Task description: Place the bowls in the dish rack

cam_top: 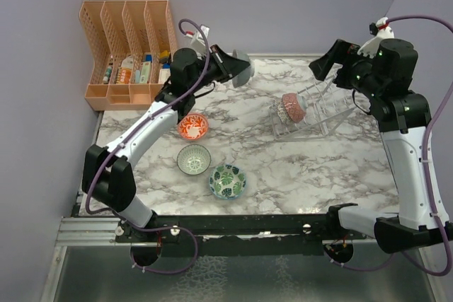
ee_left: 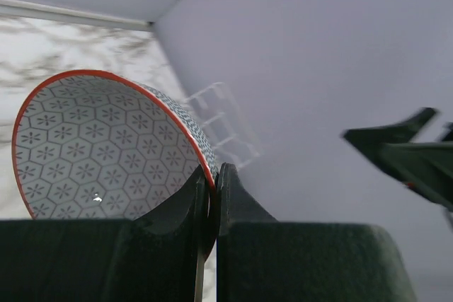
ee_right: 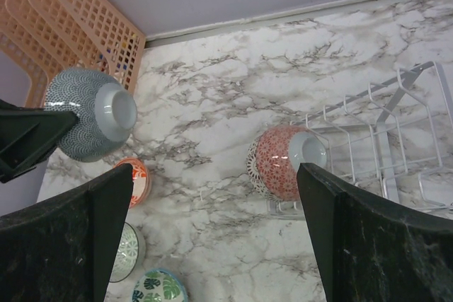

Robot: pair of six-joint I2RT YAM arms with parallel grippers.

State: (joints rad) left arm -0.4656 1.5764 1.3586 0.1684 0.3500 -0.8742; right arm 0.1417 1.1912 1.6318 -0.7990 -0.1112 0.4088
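My left gripper goes down toward the right in the top view next to release, since the free slot (cam_top: 311, 106) beside the red-patterned bowl lies below it there.
My left gripper (ee_left: 212, 175) is shut on the rim of a white lattice bowl (ee_left: 92, 153) with a red edge and holds it in the air over the back of the table (cam_top: 241, 68). Its blue-patterned outside shows in the right wrist view (ee_right: 88, 114). The white wire dish rack (cam_top: 322, 111) stands at the right, and a red-patterned bowl (ee_right: 283, 160) leans in its left end, with another patterned bowl (ee_right: 253, 171) tight to the left of it. My right gripper (ee_right: 212, 175) is open and empty, high above the rack (cam_top: 322, 64). On the table lie an orange-red bowl (cam_top: 192, 126), a pale green-grey bowl (cam_top: 194, 159) and a leaf-print bowl (cam_top: 227, 181).
An orange plastic file organiser (cam_top: 127, 51) holding small bottles stands at the back left corner. Purple walls close the back and both sides. The marble tabletop (cam_top: 333, 167) ends at a black rail along the near edge.
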